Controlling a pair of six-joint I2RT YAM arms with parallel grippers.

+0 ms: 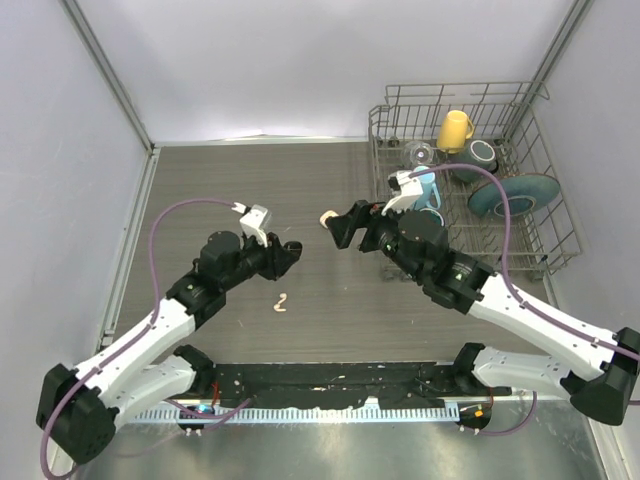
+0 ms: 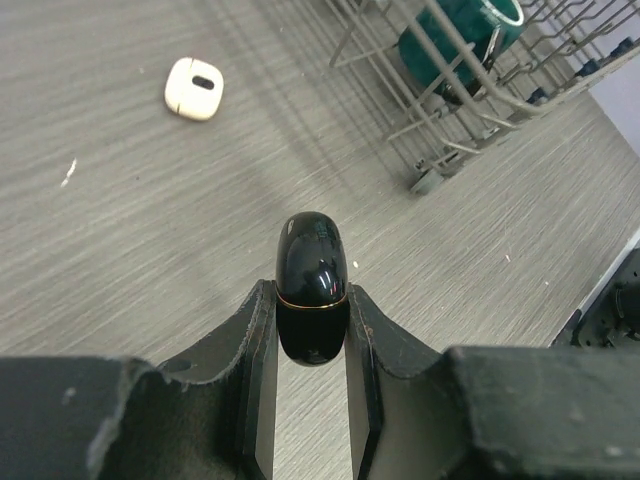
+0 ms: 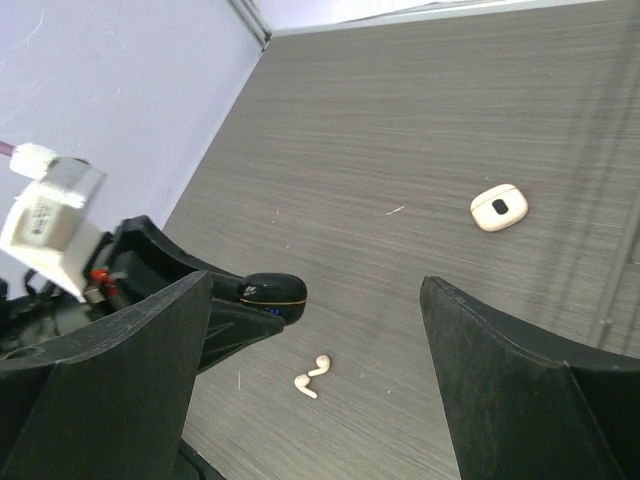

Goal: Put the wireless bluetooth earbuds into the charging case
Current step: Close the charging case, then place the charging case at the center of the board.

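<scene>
The cream-white earbuds match the other case, so my left gripper should next move down to the bare tabletop outward of the earbuds and let go of the black case (image 2: 312, 285) there.
My left gripper (image 1: 292, 248) is shut on a closed glossy black charging case (image 2: 312, 285) with a gold seam, held above the table; the case also shows in the right wrist view (image 3: 272, 291). Two cream-white earbuds (image 1: 281, 302) lie together on the table below it, and they show in the right wrist view (image 3: 313, 375). A closed cream-white charging case (image 1: 328, 218) lies on the table further back, also in the left wrist view (image 2: 194, 88). My right gripper (image 1: 345, 228) is open and empty, next to the cream case. No black earbuds are in view.
A wire dish rack (image 1: 470, 180) stands at the back right with a yellow mug (image 1: 454, 128), a teal plate (image 1: 515, 195) and cups. Its corner shows in the left wrist view (image 2: 440, 120). Grey walls bound the table on the left and at the back.
</scene>
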